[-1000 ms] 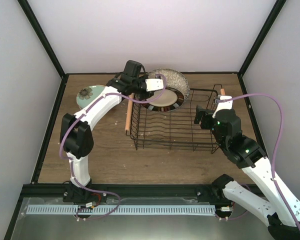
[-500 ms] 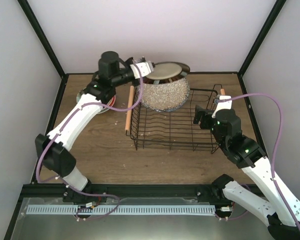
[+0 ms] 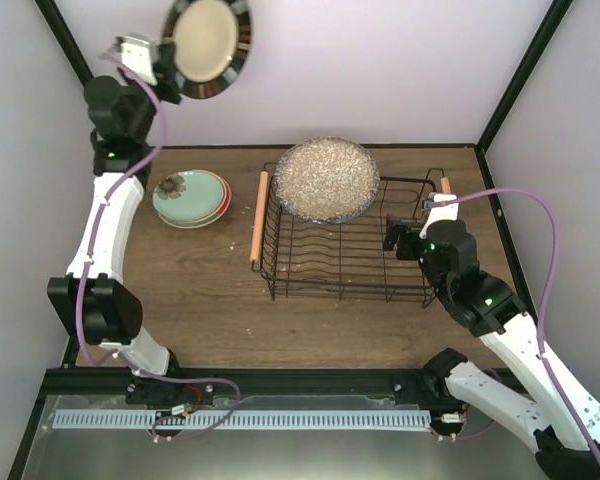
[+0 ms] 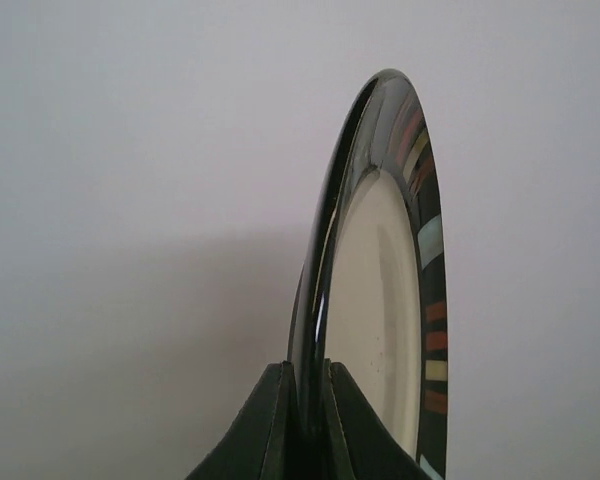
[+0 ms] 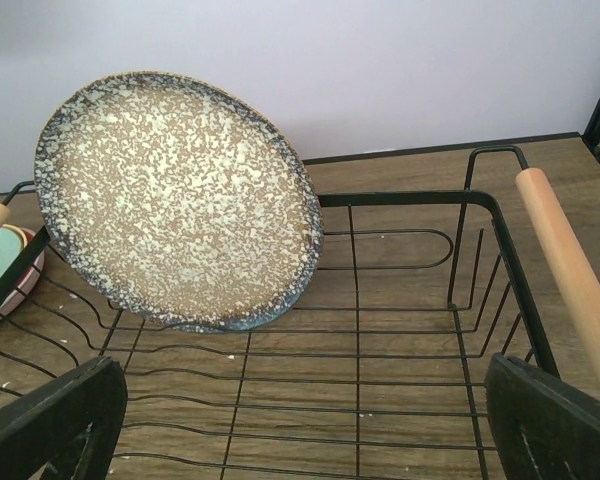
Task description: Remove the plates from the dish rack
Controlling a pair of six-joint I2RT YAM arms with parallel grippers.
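Observation:
The pale green plate atop the stack (image 3: 188, 197) is uncovered below, so I will lower the cream plate onto it with my left gripper and let go of the cream plate's rim.
My left gripper (image 3: 173, 58) is shut on the rim of the cream plate with the dark striped rim (image 3: 210, 42) and holds it high in the air near the back left corner. In the left wrist view the fingers (image 4: 270, 420) pinch that plate's edge (image 4: 380, 300). The large speckled plate (image 3: 325, 178) leans upright at the back of the black wire dish rack (image 3: 340, 262); it also shows in the right wrist view (image 5: 180, 200). My right gripper (image 3: 395, 238) is open and empty at the rack's right side, over the rack floor (image 5: 305, 420).
A stack of plates, pale green on top (image 3: 188, 196), lies on the table left of the rack. The rack's wooden handles (image 3: 257, 218) (image 5: 570, 270) run along its left and right sides. Walls and black frame posts close in the table.
My left arm has lifted the striped plate out of the rack, up and to the left, high over the table. The speckled plate stays in the rack. The right arm has not moved.

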